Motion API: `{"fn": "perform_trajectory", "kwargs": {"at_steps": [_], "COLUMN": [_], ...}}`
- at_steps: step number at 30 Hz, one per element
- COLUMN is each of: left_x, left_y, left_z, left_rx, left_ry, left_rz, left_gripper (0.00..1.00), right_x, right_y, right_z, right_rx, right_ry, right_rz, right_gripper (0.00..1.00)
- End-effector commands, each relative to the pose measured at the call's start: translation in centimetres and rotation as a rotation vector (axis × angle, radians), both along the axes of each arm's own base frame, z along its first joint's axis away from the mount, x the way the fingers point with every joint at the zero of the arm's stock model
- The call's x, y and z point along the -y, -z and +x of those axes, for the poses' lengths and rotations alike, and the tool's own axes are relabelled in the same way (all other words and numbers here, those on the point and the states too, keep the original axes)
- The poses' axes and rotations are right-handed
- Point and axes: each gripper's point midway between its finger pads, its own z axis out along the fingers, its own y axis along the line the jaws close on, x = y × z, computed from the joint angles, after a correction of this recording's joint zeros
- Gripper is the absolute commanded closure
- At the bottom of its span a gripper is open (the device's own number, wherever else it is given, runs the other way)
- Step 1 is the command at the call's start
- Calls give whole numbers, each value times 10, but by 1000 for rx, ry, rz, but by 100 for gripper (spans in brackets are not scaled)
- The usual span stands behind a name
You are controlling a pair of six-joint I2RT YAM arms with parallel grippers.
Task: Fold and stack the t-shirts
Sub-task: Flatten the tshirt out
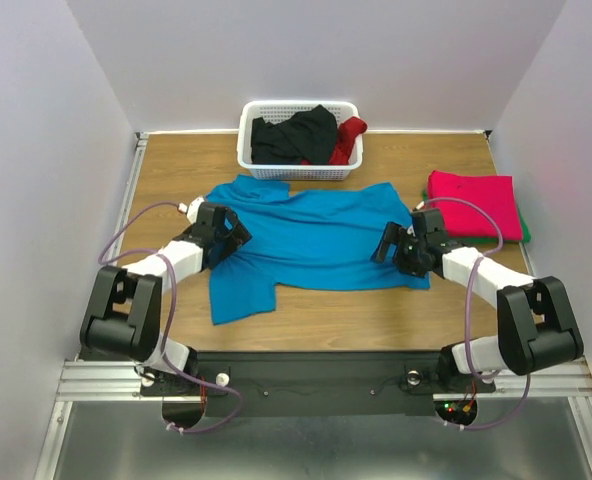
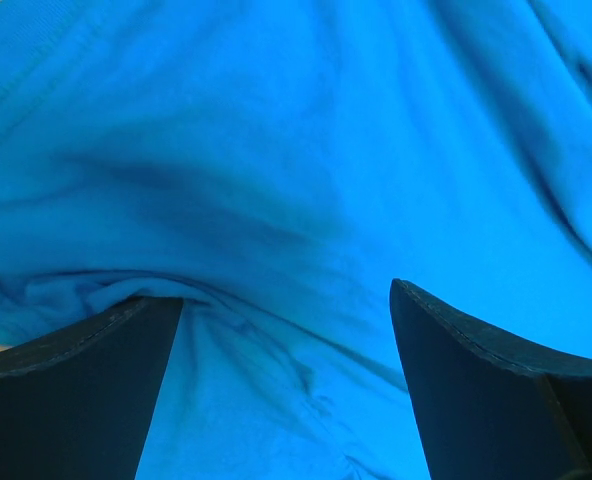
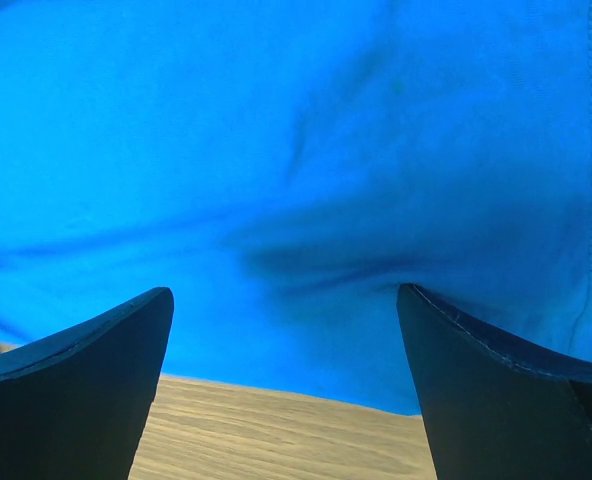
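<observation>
The left gripper moves back and down to the sleeve hem's outer corner [image 1: 220, 317] next, which lies nearer my base, because that sleeve still juts out.
A turquoise-blue t-shirt [image 1: 311, 235] lies spread on the wooden table [image 1: 326, 320], and fills the left wrist view [image 2: 296, 180] and the right wrist view [image 3: 296, 150]. My left gripper [image 1: 234, 238] is open, low over the shirt's left side, its fingers [image 2: 76, 390] straddling wrinkled cloth. My right gripper [image 1: 388, 245] is open at the shirt's right hem, its fingers [image 3: 496, 390] either side of the cloth edge and bare wood. A folded magenta-red shirt [image 1: 471, 203] lies on a green shirt [image 1: 524, 228] at the right. A black shirt [image 1: 294, 135] and a dark red shirt [image 1: 348, 138] sit in the basket.
A white lattice basket [image 1: 266, 165] stands at the back centre of the table. White walls close in the left, right and back. The arms' bases sit on a black rail [image 1: 316, 375] at the near edge.
</observation>
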Motion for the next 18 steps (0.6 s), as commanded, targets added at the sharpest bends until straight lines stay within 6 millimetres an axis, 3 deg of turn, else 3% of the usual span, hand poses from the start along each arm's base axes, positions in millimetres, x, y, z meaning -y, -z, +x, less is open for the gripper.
{"fn": "perform_trajectory", "kwargs": {"at_steps": [1, 4, 7, 11, 12, 16, 18], "left_x": [-29, -29, -27, -29, -35, -67, -69], "left_y": [16, 2, -11, -32, -21, -13, -12], "left_z": [-1, 16, 16, -11, -30, -78, -87], "left_rx": [-120, -96, -84, -35, -83, -157, -179], "left_ry": [19, 26, 25, -22, -50, -172, -226], "left_rz": [163, 172, 154, 95, 98, 181, 160], "left_gripper": [2, 2, 2, 2, 2, 2, 2], "right_x": [-9, -10, -15, -14, -12, -5, -3], "right_y": [0, -6, -21, -44, -54, -59, -56], "right_z": [6, 13, 16, 11, 10, -1, -5], "right_rx": [-4, 12, 45, 115, 147, 166, 156], "right_ry": [-10, -6, -10, -7, 1, 36, 48], "right_rz": [25, 28, 59, 80, 86, 83, 81], "right_gripper": [0, 0, 0, 0, 0, 0, 0]}}
